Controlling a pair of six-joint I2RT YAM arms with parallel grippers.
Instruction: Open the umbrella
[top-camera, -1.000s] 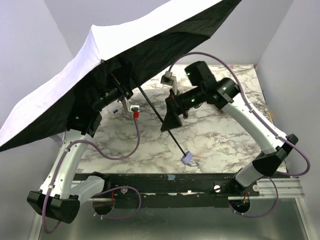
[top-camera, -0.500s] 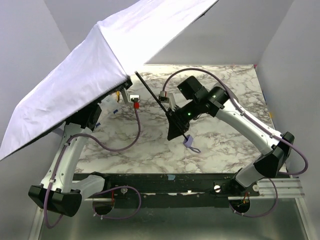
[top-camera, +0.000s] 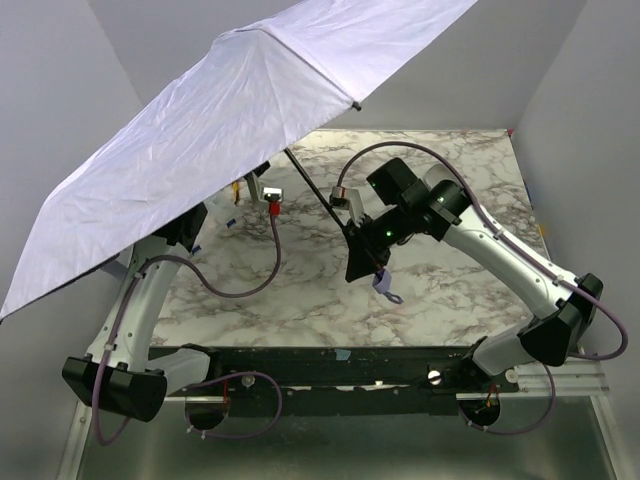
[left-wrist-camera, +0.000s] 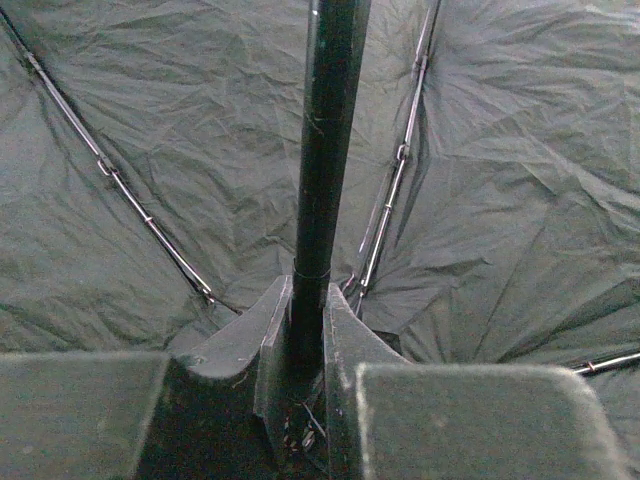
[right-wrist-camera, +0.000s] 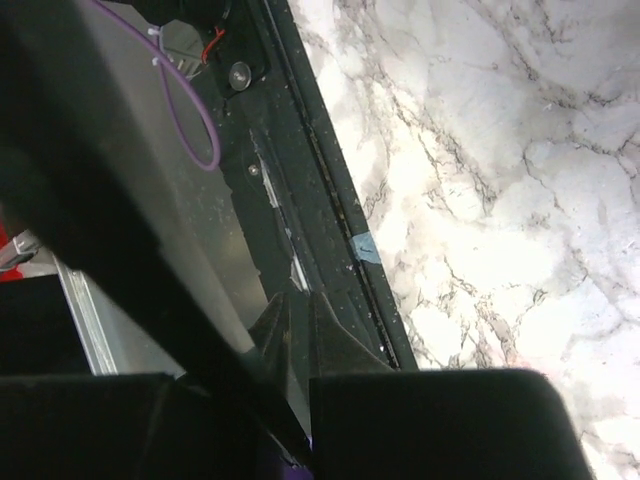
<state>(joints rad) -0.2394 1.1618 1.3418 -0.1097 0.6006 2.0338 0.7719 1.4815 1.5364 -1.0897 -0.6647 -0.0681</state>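
My left gripper pushes outward toward the hub of the ribs next, then releases the shaft, since the black bottom side (left-wrist-camera: 500, 200) still hangs wrinkled.
The umbrella (top-camera: 230, 120) is spread open, its pale lavender canopy covering the left half of the top view. Its thin black shaft (top-camera: 310, 190) slants down to the small lavender handle (top-camera: 381, 284) above the table. My left gripper is hidden under the canopy there. In the left wrist view it (left-wrist-camera: 308, 300) is shut on the shaft (left-wrist-camera: 328, 150), with the black underside (left-wrist-camera: 500, 200) and ribs all around. My right gripper (top-camera: 362, 262) sits on the shaft just above the handle. In its own view the gripper (right-wrist-camera: 297, 310) has its jaws nearly together, with the dark shaft running in at their base.
The marble table (top-camera: 450, 290) lies under the umbrella. A black rail (top-camera: 340, 365) with a blue tape mark (right-wrist-camera: 366, 247) runs along its near edge. Grey walls stand close on both sides, and the canopy reaches near the left wall. Purple cables loop from both arms.
The canopy has tipped so that its lavender top now faces the camera. My right gripper slid down the shaft toward the handle and closed from wide open. The left grip is unchanged.
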